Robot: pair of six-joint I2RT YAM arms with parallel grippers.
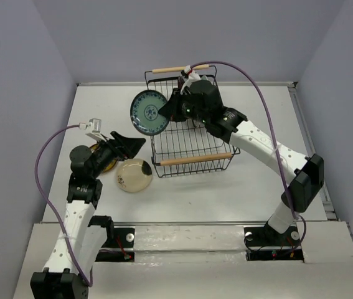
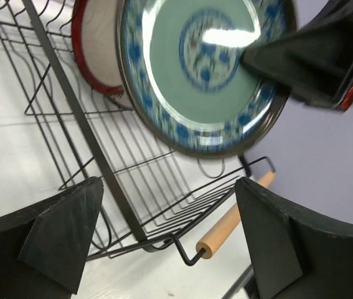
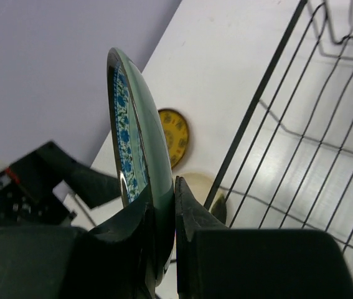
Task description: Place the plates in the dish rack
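The wires beside the red-rimmed plate are bare. Next I will turn my right gripper to bring the teal-blue plate alongside, lower it onto them and release.
My right gripper is shut on the rim of the teal-blue plate and holds it tilted, its patterned face turned up, over the left edge of the black wire dish rack. In the right wrist view the plate stands edge-on between the fingers, and the gripper is clamped on it. The left wrist view shows the same plate in front of a red-rimmed plate standing in the rack. My left gripper is open and empty, left of the rack; it also shows in its own view.
A cream plate with a dark mark lies on the table near the rack's front left corner. A yellow-brown plate lies partly under my left arm. Both also show in the right wrist view, yellow and cream.
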